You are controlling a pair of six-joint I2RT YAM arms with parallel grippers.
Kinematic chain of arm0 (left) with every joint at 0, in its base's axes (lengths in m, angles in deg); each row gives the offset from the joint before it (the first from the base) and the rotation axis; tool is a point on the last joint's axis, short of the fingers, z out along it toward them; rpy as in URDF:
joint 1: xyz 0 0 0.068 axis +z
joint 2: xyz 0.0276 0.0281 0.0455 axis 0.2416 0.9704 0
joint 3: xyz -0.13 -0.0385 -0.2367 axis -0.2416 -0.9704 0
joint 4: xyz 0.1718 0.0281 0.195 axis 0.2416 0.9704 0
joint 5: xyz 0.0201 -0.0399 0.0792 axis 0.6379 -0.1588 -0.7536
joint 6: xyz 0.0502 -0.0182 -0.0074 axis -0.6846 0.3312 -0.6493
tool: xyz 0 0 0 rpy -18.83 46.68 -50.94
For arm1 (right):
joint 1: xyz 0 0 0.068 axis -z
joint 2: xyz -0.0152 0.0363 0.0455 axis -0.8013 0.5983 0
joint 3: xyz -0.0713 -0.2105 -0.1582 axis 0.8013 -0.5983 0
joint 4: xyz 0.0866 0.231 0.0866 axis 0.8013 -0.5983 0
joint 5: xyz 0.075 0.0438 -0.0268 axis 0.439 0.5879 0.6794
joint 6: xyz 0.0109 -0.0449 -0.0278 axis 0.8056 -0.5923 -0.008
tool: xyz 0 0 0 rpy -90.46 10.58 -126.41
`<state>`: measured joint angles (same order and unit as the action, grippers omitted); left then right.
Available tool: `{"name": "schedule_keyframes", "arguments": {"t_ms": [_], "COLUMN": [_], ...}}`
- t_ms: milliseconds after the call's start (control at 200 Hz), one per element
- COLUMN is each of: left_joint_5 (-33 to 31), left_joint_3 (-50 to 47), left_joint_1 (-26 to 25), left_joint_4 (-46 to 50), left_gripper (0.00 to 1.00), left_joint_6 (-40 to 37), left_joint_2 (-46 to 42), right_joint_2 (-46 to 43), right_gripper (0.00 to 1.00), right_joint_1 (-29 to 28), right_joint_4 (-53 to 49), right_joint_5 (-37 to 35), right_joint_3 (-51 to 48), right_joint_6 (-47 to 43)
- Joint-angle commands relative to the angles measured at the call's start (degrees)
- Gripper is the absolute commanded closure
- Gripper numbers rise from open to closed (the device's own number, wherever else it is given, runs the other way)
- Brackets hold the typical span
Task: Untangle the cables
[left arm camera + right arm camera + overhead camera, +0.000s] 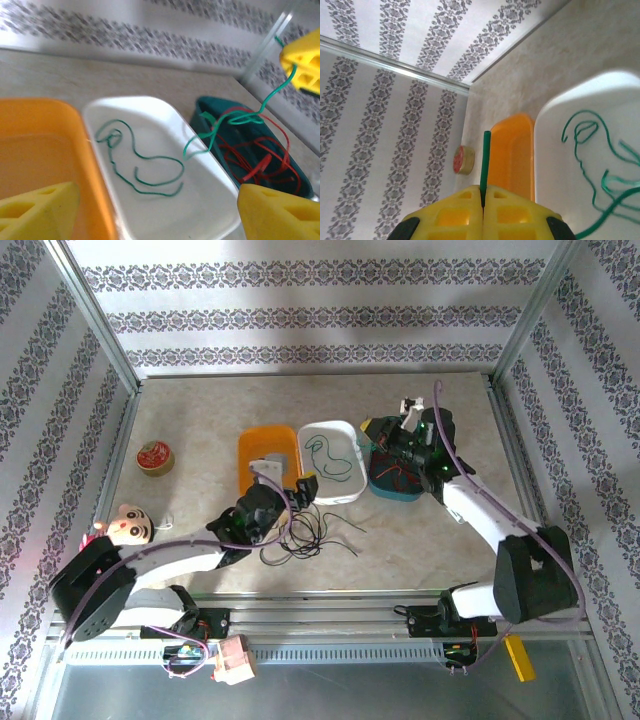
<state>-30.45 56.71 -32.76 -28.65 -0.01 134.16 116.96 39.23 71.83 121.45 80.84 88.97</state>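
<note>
My right gripper holds its green cable and will next cross from the teal tray and lower over the white tray's middle [330, 462] [606, 165] to release it there, because the other green cable lies there.
Three trays stand side by side: orange [262, 443], white [342, 490] and teal [378, 483]. One green cable [145, 165] lies coiled in the white tray. Red cables [255, 150] are piled in the teal tray. Black cables [300, 535] lie loose on the table in front of the trays. My right gripper [483, 200] is shut on a second green cable [485, 160], whose end sticks up between the fingers. That cable [225, 122] droops from the right gripper [380, 430] over the teal and white trays. My left gripper [157, 200] hangs open above the white tray's near edge, with nothing between its fingers [280, 212].
A red round tin [154, 456] sits at the far left of the table, and a doll with a pink striped body [128, 525] lies near the left arm's base. Patterned walls with metal frame posts [95, 315] close in the table on three sides.
</note>
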Motion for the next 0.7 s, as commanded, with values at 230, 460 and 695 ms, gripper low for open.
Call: {"name": "schedule_keyframes", "arguments": {"t_ms": [230,460,695], "left_joint_5": [-6.7,-6.0,-5.8], "left_joint_3": [-8.6,-7.6,-6.2], "left_joint_1": [0.7,0.6,0.6], "left_joint_4": [14.0,15.4,16.9], "left_gripper": [0.14,0.12,0.11], "left_joint_6": [3.8,2.7,2.0], "left_joint_2": [-15.9,-16.5,-14.6], "right_joint_2": [15.3,19.9,19.6], "right_gripper": [1.00,1.00,0.96], "right_joint_1": [-5.5,-13.1,-16.4], "right_joint_4": [8.6,3.6,-2.4], "right_joint_5": [-4.3,-7.6,-10.3], "right_joint_3": [9.8,5.9,3.0], "right_joint_6": [-10.9,-16.2,-16.8]}}
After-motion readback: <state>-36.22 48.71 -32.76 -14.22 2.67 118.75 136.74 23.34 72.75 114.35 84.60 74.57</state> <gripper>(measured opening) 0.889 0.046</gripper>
